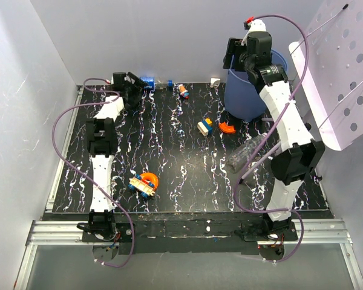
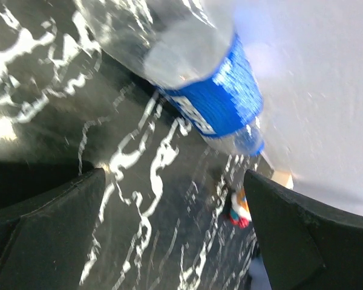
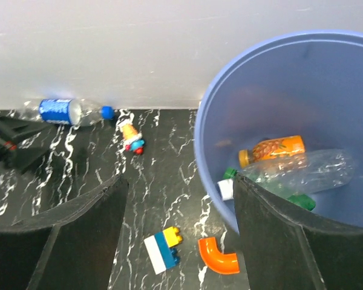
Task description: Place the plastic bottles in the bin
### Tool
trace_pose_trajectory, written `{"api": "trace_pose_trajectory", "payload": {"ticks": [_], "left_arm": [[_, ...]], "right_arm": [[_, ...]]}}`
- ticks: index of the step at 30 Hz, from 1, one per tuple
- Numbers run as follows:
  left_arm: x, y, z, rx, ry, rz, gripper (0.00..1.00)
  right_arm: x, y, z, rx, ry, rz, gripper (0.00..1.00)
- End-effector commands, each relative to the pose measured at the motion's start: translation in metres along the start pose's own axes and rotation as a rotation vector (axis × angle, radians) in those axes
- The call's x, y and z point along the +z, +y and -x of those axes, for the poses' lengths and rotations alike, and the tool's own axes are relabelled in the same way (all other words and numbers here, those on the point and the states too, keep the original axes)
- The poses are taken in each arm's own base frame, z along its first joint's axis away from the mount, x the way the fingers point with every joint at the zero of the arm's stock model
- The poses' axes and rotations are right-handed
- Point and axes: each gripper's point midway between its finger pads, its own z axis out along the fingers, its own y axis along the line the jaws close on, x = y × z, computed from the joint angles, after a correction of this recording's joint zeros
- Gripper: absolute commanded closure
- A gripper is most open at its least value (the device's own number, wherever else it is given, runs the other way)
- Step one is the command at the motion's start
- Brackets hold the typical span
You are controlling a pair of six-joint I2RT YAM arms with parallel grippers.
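Note:
The bottle lies beyond the left gripper's open fingers, so the left gripper will move gently outward toward the back wall and close them around the bottle's blue label.
A clear bottle with a blue label lies at the back wall; it also shows in the left wrist view and the right wrist view. My left gripper is open and empty, its jaws just short of that bottle. The blue bin stands at the back right. Inside the bin lie an orange bottle, a clear bottle and a green bottle. My right gripper is open and empty above the bin's left rim. Another clear bottle lies beside the right arm.
An orange-and-blue toy lies near the back wall. A yellow-blue block and an orange curved piece lie left of the bin. An orange toy sits near the front. A white perforated panel leans at the right.

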Motion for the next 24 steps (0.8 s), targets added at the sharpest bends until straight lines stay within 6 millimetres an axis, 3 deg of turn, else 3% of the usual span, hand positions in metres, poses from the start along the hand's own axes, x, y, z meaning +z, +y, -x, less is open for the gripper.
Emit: {"api": "trace_pose_trajectory", "payload": {"ticks": [1,9,13,19,21,24], "left_arm": [[0.008,-0.031,0.040,-0.043,-0.173,-0.072,0.02],[0.044,-0.014,0.038,-0.204,-0.217,-0.097,0.02],[0.057,-0.007,0.034,-0.252,-0.236,-0.099,0.02],[0.062,-0.001,0.035,-0.264,-0.280,-0.080,0.20],[0.060,0.001,0.031,-0.257,-0.271,-0.073,0.29],[0.054,-0.004,0.034,-0.242,-0.282,-0.081,0.36]], "right_arm": [[-0.034,0.020,0.021,0.028,-0.060,0.074,0.23],[-0.068,0.023,0.011,0.043,-0.034,0.109,0.21],[-0.075,0.019,0.003,0.060,-0.020,0.099,0.22],[-0.074,0.019,-0.012,0.072,0.024,0.100,0.21],[-0.075,0.021,-0.013,0.082,0.028,0.109,0.22],[-0.077,0.023,-0.014,0.087,0.030,0.119,0.22]]}}
